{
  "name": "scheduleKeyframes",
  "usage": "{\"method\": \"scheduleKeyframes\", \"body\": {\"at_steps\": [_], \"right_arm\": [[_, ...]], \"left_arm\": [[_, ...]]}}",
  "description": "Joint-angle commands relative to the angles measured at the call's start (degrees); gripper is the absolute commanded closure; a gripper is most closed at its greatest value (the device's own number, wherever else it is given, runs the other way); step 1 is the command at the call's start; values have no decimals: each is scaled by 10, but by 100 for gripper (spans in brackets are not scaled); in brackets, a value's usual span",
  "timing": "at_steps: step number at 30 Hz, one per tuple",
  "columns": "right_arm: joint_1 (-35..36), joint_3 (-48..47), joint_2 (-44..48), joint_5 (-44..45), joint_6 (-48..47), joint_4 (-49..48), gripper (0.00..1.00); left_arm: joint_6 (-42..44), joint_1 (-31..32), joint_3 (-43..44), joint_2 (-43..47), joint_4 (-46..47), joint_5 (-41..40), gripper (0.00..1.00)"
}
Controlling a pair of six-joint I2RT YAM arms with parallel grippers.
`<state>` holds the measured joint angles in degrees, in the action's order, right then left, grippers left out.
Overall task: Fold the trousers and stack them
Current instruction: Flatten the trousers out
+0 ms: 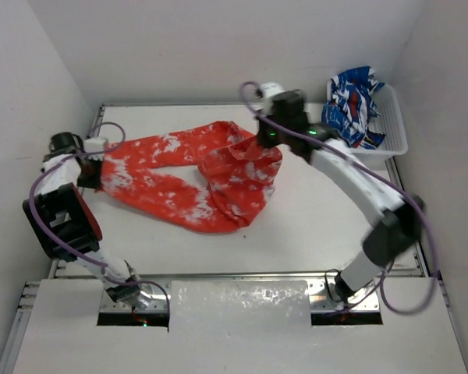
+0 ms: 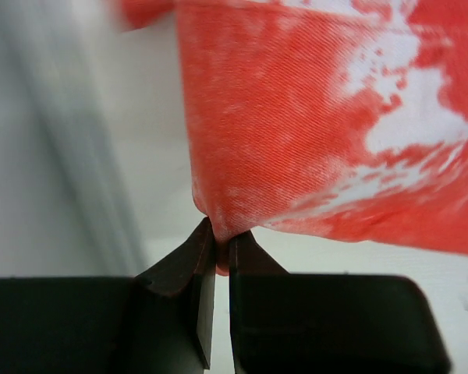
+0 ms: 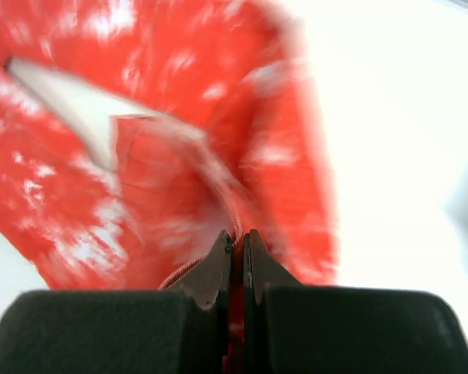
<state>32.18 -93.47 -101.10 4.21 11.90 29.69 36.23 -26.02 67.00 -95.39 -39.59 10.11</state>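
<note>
Since the trousers' hem borders the side bar, I will move my left gripper to the right in the top view, toward the gap between the trouser legs, and release it.
The red-orange trousers [image 1: 189, 173] with white speckles lie spread across the table, one end at the left, the other bunched in the middle. My left gripper [image 1: 93, 170] is shut on the cloth's left end; in the left wrist view a corner of the trousers [image 2: 312, 125] is pinched between the jaws of the left gripper [image 2: 221, 234]. My right gripper [image 1: 267, 139] is shut on the bunched right end; in the right wrist view the trousers [image 3: 164, 156] fill the left and middle of the frame and the right gripper [image 3: 237, 241] clamps a fold with a red cord.
A white basket [image 1: 395, 125] at the back right holds a blue, white and red patterned garment [image 1: 354, 101]. Walls close in on the left, back and right. The table's near edge has a metal rail [image 1: 242, 288] with both arm bases.
</note>
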Motion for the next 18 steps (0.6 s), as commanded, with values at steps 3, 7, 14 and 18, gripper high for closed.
{"method": "scheduleKeyframes", "body": {"at_steps": [3, 7, 14, 18], "right_arm": [[-127, 232, 268, 13, 80, -63, 100], [-258, 337, 369, 48, 96, -59, 100], [-352, 414, 341, 60, 92, -78, 25], [-372, 364, 289, 45, 99, -51, 22]], "left_arm": [[24, -37, 34, 85, 6, 6, 100], [27, -36, 16, 95, 17, 5, 100], [21, -34, 16, 105, -17, 55, 100], [47, -23, -5, 116, -44, 87, 100]]}}
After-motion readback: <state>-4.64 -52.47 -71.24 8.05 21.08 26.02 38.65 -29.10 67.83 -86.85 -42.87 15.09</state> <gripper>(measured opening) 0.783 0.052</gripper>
